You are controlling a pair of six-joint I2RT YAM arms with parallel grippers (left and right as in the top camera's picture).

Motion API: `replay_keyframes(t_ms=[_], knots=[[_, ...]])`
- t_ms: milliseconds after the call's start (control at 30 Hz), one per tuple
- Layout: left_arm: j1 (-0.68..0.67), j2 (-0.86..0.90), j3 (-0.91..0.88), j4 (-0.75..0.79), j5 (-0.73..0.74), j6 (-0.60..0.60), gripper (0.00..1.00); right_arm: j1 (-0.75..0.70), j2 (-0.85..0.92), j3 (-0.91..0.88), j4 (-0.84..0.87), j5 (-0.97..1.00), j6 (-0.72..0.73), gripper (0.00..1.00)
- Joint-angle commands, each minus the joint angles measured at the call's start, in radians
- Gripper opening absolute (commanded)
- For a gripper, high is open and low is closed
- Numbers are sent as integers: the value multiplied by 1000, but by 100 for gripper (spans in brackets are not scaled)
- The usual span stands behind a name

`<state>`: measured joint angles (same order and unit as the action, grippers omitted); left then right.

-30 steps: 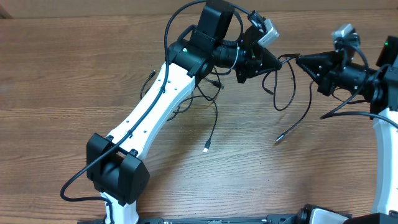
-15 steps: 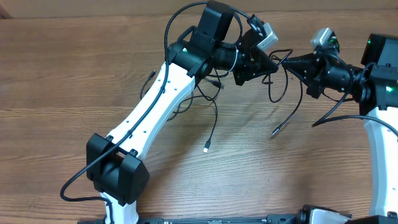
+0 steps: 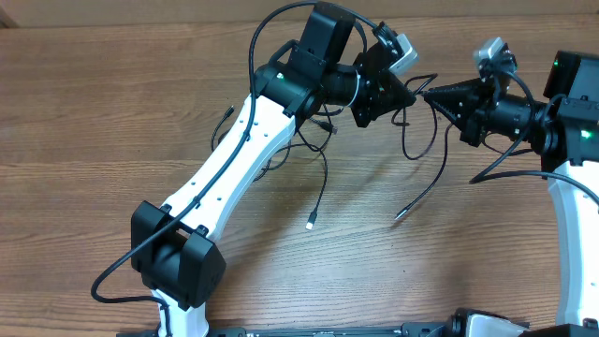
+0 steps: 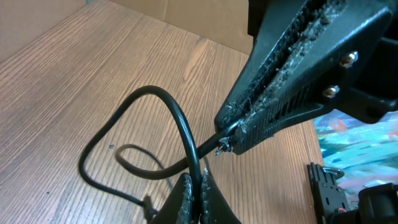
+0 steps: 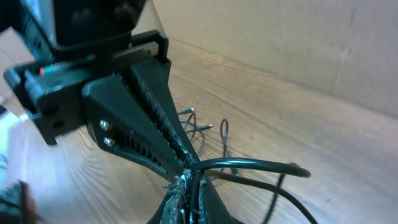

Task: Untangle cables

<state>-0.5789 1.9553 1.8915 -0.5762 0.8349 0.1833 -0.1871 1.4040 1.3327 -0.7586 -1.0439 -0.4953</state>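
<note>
The robot's right gripper should move down and to the right in the overhead view, onto the tabletop, to let go of its cable away from the other cables on the left.
Thin black cables (image 3: 417, 140) hang in loops between my two grippers above the wooden table. In the overhead view my left gripper (image 3: 412, 96) and right gripper (image 3: 427, 94) meet almost tip to tip. The left wrist view shows the left gripper (image 4: 198, 179) shut on a cable (image 4: 169, 102), with the right gripper (image 4: 227, 142) just above it. Seen from the right wrist, the right gripper (image 5: 190, 179) is shut on a cable (image 5: 261, 164) right under the left gripper (image 5: 185, 162). One loose end with a silvery tip (image 3: 400, 215) trails on the table. Another cable end (image 3: 310, 223) lies below the left arm.
The white left arm (image 3: 234, 159) stretches diagonally across the table from its black base (image 3: 178, 262). The right arm (image 3: 571, 178) stands along the right edge. More cable loops (image 3: 299, 140) lie partly hidden under the left arm, with a plug end (image 3: 227, 112) beside it.
My right gripper has moved left until its tip nearly touches the left gripper. The dangling cable end with the silvery tip has swung left and toward the front. The left arm has barely moved.
</note>
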Motion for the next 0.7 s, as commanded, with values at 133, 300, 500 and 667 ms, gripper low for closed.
replay_keyframes(t_ms=[133,300,500,667], knots=[[-33,2,19,4,0,16,4,11,1,16,51,-56,437,4],[-44,2,19,11,37,16,4,11,1,16,75,12,663,4],[-61,2,19,24,53,20,4,12,1,16,68,68,787,8],[-61,2,19,33,53,20,4,13,1,16,58,68,844,14]])
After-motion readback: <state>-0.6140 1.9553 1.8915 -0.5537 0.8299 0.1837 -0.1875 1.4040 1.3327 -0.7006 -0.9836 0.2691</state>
